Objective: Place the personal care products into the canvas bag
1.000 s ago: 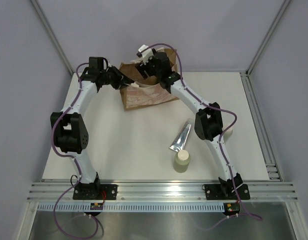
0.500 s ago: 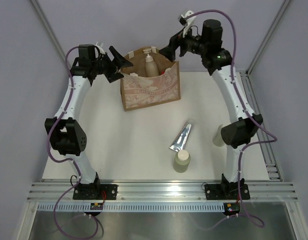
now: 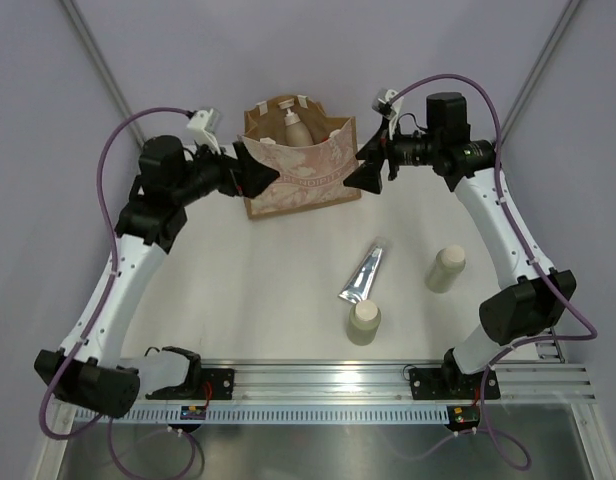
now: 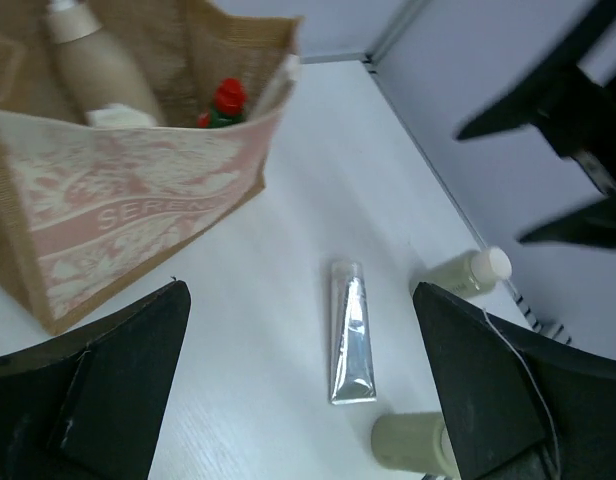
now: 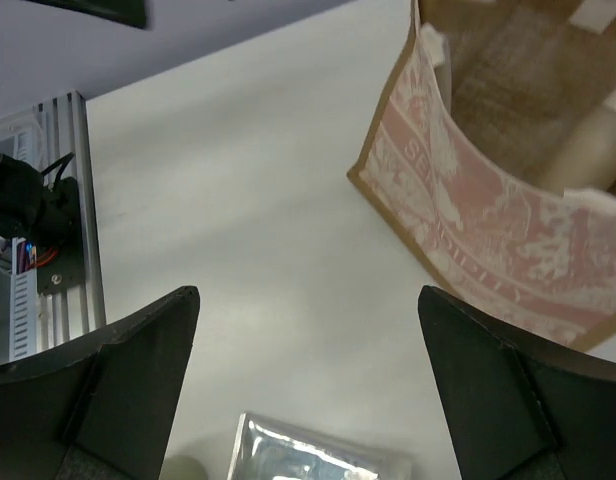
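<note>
My left gripper will next swing back from the bag (image 3: 300,178), then down around the pale green bottle's cap end by the tube's lower end.
The canvas bag (image 3: 300,178) stands upright at the back of the table, its floral front facing the arms. Inside it I see a beige pump bottle (image 4: 93,65) and a red-capped bottle (image 4: 226,96). My left gripper (image 3: 266,177) hangs open just left of the bag's front, holding nothing. My right gripper (image 3: 361,170) is open at the bag's right side, also holding nothing. A silver tube (image 3: 362,273) lies flat mid-table. One pale green bottle (image 3: 365,322) stands near the tube's lower end and another (image 3: 445,268) to its right.
The white table (image 3: 238,290) ends at a metal rail (image 3: 328,382) along the near edge. Grey walls with corner posts close in the back and sides. The right arm's elbow (image 3: 518,310) hangs low by the right edge.
Both grippers were at the bag's mouth a second ago; they opened, pulled apart and rose to either side of the bag. The bag now stands upright with its mouth open.
</note>
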`<state>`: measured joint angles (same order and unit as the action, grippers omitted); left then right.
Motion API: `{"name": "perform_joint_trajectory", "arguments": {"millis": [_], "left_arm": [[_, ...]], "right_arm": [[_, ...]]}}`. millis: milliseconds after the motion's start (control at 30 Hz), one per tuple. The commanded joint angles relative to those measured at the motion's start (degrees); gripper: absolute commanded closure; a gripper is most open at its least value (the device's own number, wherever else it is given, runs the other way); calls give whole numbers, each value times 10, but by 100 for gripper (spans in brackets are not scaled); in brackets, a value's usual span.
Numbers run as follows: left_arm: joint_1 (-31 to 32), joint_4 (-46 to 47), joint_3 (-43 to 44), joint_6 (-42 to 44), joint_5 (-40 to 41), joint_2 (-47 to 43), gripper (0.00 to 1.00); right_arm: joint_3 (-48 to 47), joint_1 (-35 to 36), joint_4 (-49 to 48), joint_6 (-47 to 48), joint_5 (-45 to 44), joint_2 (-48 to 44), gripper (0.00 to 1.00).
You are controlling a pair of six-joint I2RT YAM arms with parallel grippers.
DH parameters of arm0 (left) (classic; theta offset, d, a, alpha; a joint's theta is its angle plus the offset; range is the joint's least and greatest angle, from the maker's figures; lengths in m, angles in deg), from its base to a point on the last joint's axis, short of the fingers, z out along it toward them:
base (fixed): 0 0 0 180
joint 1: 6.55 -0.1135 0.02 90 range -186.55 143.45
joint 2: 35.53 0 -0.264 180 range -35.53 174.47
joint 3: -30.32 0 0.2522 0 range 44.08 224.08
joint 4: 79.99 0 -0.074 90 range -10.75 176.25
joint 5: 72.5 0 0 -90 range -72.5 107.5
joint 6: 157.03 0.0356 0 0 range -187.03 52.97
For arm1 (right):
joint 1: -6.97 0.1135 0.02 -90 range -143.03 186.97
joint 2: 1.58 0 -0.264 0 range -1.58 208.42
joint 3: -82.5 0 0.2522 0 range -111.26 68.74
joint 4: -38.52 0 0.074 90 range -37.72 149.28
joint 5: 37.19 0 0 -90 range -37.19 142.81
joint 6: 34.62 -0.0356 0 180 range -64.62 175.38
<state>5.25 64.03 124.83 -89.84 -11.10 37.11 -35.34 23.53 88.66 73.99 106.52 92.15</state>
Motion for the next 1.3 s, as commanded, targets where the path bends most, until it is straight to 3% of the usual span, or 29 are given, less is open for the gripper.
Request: {"name": "perform_joint_trajectory", "arguments": {"millis": [0,133,267,333,433,633,833,1033,1100,1267], "left_arm": [[85,73,-88,111,18,-65,1],[210,124,-227,145,29,-125,1],[387,273,-376,164,77,-158,1],[457,332,-424,174,112,-145,1],[509,402,-451,171,142,-89,1],[570,458,-408,210,183,48,1],[604,442,-337,212,293,152,1],[609,456,-303,188,333,181,3],[611,451,-300,188,331,190,7],[611,435,-300,178,317,203,32]], "right_arm": [[55,-25,23,5,34,-57,0],[111,-35,89,69,53,-116,0],[180,-44,112,96,38,-159,0],[197,-53,109,88,36,-177,1],[222,-77,99,77,39,-196,1],[258,-108,99,70,33,-231,0],[285,-120,99,66,32,-264,1],[300,-131,91,58,41,-284,1],[301,-134,88,55,45,-288,0],[305,-142,81,50,52,-295,1]]}}
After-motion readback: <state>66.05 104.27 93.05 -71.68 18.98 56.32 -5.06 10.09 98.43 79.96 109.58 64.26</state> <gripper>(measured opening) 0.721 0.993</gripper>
